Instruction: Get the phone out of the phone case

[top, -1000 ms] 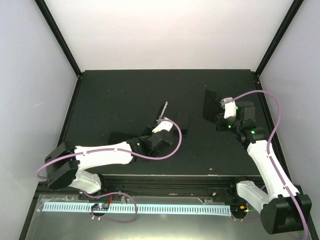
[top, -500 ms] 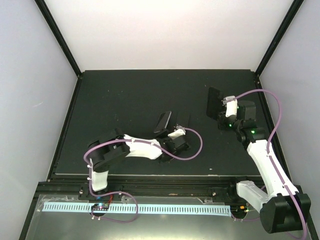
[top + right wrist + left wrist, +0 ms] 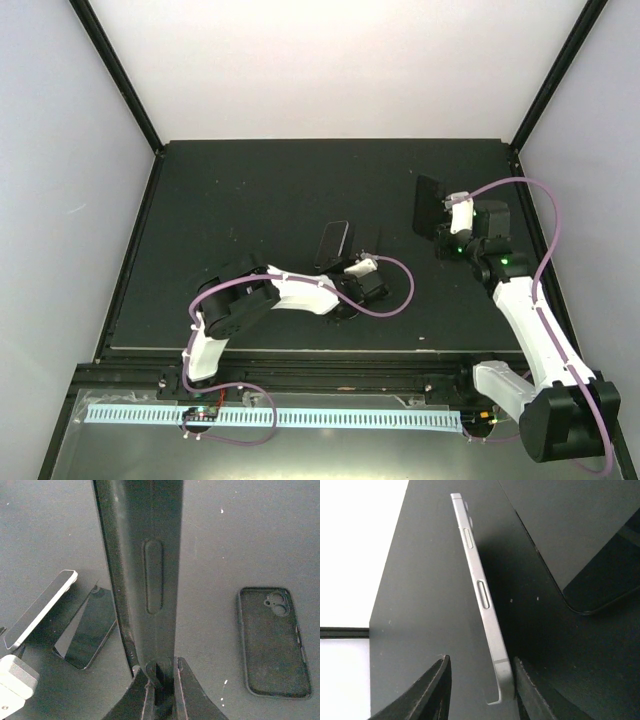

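Note:
My right gripper should move down toward the empty table between the second empty case and the dark slab.
The phone, silver-edged, stands tilted on its edge on the black table. In the top view it is at mid table. My left gripper is open around its lower end. The phone leans on my right finger and there is a clear gap to the left finger. My right gripper is shut on a black phone case and holds it edge-on above the table. In the top view this case is at the right.
A dark glossy slab lies flat beside the phone; it also shows in the left wrist view. A second empty black case lies open side up on the table. Black frame posts border the table's back corners.
My left arm has folded and its gripper has moved right toward mid table. The phone has gone from upright to leaning. My right gripper and its case have barely moved.

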